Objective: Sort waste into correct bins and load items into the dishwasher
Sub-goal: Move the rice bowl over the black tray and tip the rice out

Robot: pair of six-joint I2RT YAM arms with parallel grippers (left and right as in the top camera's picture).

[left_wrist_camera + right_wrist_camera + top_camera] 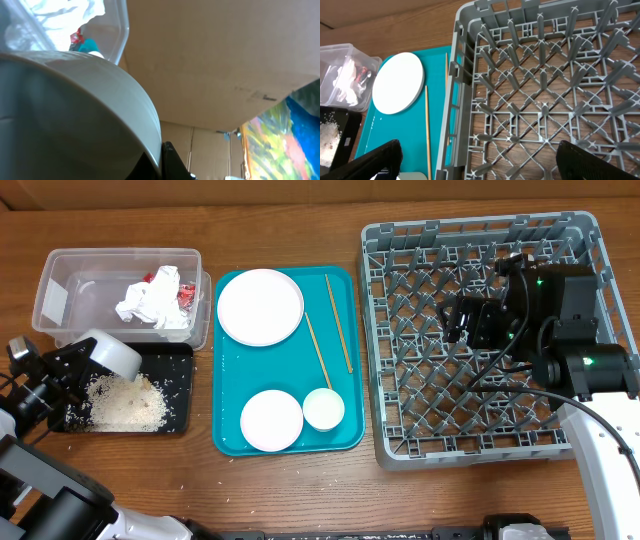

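The left gripper moves to the right in the overhead view next, then down to the bare teal patch between the large plate and the bowl already on the tray, which is free for the held bowl's release.
My left gripper (pixel 82 362) is shut on the rim of a grey-green bowl (pixel 112 352) and holds it tilted over the black tray (pixel 178 385), where pale rice crumbs (pixel 125 405) lie in a heap. The bowl (pixel 65 115) fills the left wrist view, with one finger (pixel 169 161) against its rim. The clear tub (pixel 70 285) holds crumpled napkins (pixel 150 305) and red-and-white wrappers (pixel 186 292). My right gripper (pixel 455 320) hangs open and empty over the grey dish rack (pixel 480 440); its fingers (pixel 485 165) frame the rack (pixel 545 100).
A teal tray (pixel 345 360) between tub and rack carries a white plate (pixel 260 305), a second white plate (pixel 271 420), a small white cup (pixel 323 408) and two chopsticks (pixel 318 350). One plate (pixel 397 82) and the chopsticks (pixel 426 130) show in the right wrist view.
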